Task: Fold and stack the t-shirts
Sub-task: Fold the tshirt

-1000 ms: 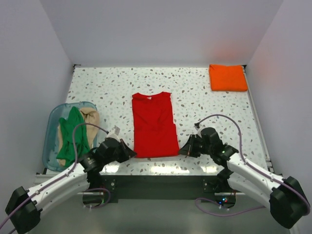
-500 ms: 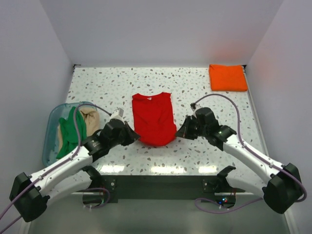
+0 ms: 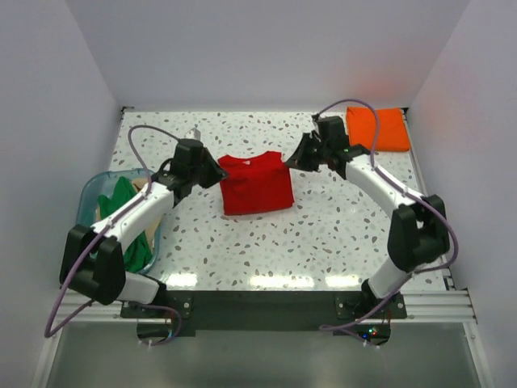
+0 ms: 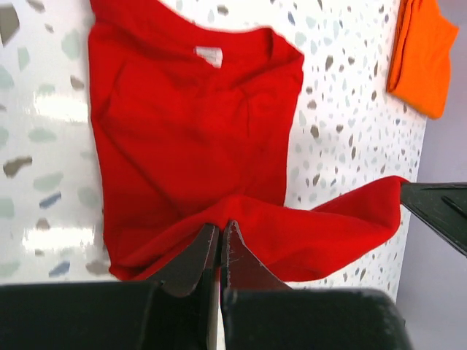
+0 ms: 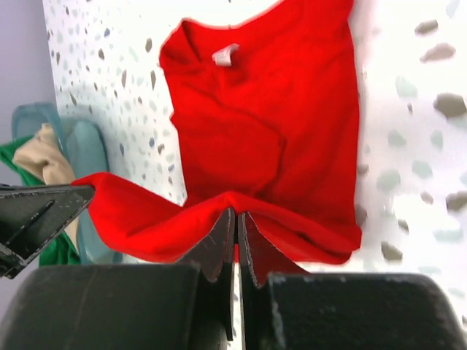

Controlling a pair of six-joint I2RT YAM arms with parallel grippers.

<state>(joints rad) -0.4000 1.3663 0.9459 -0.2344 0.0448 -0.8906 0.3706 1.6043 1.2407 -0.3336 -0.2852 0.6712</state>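
Next, my left gripper first carries its corner of the shirt's hem away from my base, to get that corner down over the collar.
The red t-shirt (image 3: 255, 184) lies in the middle of the table, its lower half lifted and brought over toward the collar. My left gripper (image 3: 216, 172) is shut on the shirt's hem at its left corner (image 4: 219, 219). My right gripper (image 3: 297, 159) is shut on the hem at its right corner (image 5: 235, 208). The white neck label (image 4: 209, 55) shows under the raised hem, and also in the right wrist view (image 5: 225, 55). A folded orange t-shirt (image 3: 377, 128) lies at the far right corner. Green (image 3: 121, 220) and tan (image 3: 149, 194) t-shirts sit in the tub.
A clear bluish plastic tub (image 3: 90, 194) stands at the left edge of the speckled table (image 3: 339, 226). White walls close the table in on three sides. The orange t-shirt (image 4: 423, 58) is just right of my right arm.
Both grippers have carried the red shirt's bottom hem from the near edge up toward the collar, folding the shirt in half. Both arms have stretched far forward.
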